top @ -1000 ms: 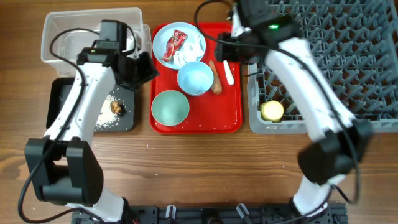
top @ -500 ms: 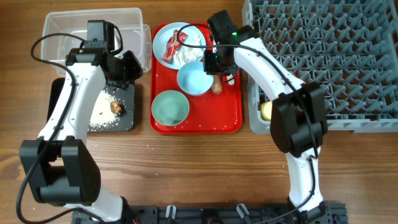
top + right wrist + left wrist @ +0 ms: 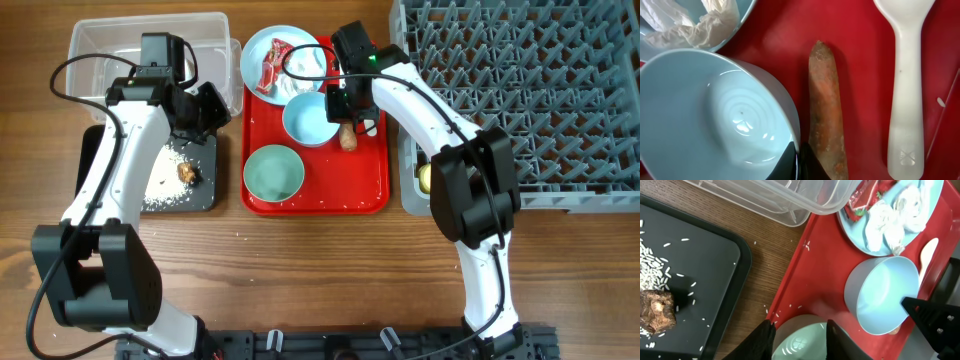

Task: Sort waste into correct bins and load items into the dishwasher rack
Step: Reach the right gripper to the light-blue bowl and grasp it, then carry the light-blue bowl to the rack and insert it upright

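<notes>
The grey rack's far corner (image 3: 453,20) is to the gripper's right in the overhead view, so my right gripper should next lift outward to let go of the bowl there.
My right gripper (image 3: 338,108) (image 3: 799,150) is shut on the right rim of the light-blue bowl (image 3: 308,120) (image 3: 715,115) on the red tray (image 3: 365,190). The orange-brown stick (image 3: 826,115) lies just right of the fingers, and the white spoon (image 3: 905,75) beyond it. The blue plate (image 3: 262,45) holds the red wrapper (image 3: 272,70) and white tissue (image 3: 700,25). My left gripper (image 3: 215,108) (image 3: 800,335) hangs open to the back left of the mint bowl (image 3: 273,172) (image 3: 800,342). Rice crumbs (image 3: 165,185) and a dark lump (image 3: 186,172) lie in the black tray (image 3: 100,150). A yellow cup (image 3: 427,178) sits in the grey rack (image 3: 510,90).
The clear tub (image 3: 140,50) stands at the back left, just behind the black tray. The right arm stretches from the rack's front corner across the red tray. Bare wood runs along the front of the table (image 3: 320,260).
The right arm came down over the red tray and shut on the light-blue bowl's rim; bowl and plate shifted slightly left. The left gripper's fingers opened a little.
</notes>
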Available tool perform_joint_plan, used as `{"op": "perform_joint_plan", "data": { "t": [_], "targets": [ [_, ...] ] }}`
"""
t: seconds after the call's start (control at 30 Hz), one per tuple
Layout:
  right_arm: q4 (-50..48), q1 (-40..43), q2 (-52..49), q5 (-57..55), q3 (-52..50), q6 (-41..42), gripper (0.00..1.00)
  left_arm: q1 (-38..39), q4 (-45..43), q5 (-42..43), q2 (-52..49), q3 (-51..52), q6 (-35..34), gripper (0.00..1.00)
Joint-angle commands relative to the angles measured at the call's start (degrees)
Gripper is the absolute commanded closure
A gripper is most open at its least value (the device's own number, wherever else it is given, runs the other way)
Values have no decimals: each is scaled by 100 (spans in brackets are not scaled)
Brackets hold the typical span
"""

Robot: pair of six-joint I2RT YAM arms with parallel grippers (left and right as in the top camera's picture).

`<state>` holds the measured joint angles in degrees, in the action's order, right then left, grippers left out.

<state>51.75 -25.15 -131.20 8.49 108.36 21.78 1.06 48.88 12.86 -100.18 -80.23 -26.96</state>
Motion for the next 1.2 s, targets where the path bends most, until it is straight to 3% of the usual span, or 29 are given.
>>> {"op": "perform_joint_plan", "data": {
  "t": [0.0, 0.2, 0.37, 0.57, 0.7, 0.83, 1.0, 1.17],
  "targets": [
    [127, 0, -26, -74, 63, -66, 96, -22, 4, -96, 74, -79, -50, 62],
    [627, 219, 769, -166, 236, -238, 96, -22, 7, -96, 74, -79, -50, 57],
    [940, 415, 1836, -1008, 243, -376, 96, -22, 7, -94, 76, -79, -50, 53],
    [708, 664, 3010, -4341, 243, -323, 96, -22, 4, -94, 74, -79, -52, 46],
    [365, 831, 3077, -5890, 240, -431, 96, -22, 4, -96, 74, -79, -52, 47],
    [-177, 1038, 2798, -6728, 221, -1742, 96, -22, 4, -96, 74, -79, -50, 48],
    [-603, 1147, 2251, -7176, 219, -4194, 96, -22, 0, -96, 74, -79, -50, 48],
    [-588, 1145, 1676, -7189, 219, -5095, 96, -22, 2, -96, 74, -79, -50, 49]
  ]
}}
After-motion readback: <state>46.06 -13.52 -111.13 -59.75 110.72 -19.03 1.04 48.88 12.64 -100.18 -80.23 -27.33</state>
